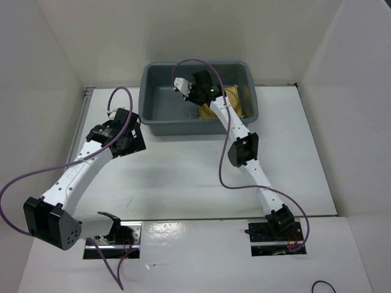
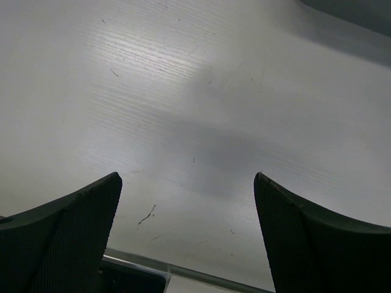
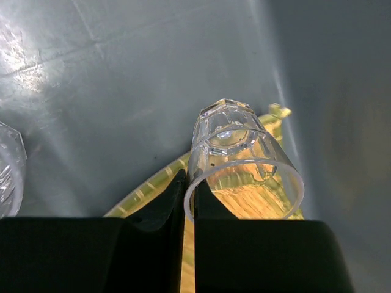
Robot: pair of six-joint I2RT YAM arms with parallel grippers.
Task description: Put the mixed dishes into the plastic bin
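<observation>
I will shift the drinking glass toward the second glass with my right gripper and lower it onto bare bin bottom [image 1: 184, 104] [image 3: 126, 139] next, since the yellow mats lie under it now.
The dark grey plastic bin [image 1: 146, 91] stands at the back of the table. My right gripper [image 1: 197, 91] is inside it, shut on the rim of a clear drinking glass [image 3: 238, 152], one finger inside the rim and one outside [image 3: 190, 186]. Woven yellow mats [image 1: 235, 101] lie in the bin's right end. A woven yellow mat's edge [image 3: 153, 186] shows under the glass. I cannot tell the three mats apart. My left gripper [image 1: 129, 135] is open and empty over bare table [image 2: 186, 183], by the bin's front left corner.
A second clear glass [image 3: 9, 171] lies on the bin floor [image 3: 153, 73] to the left of the held one. The bin's corner [image 2: 360, 12] shows at the top right of the left wrist view. White walls enclose the table on three sides.
</observation>
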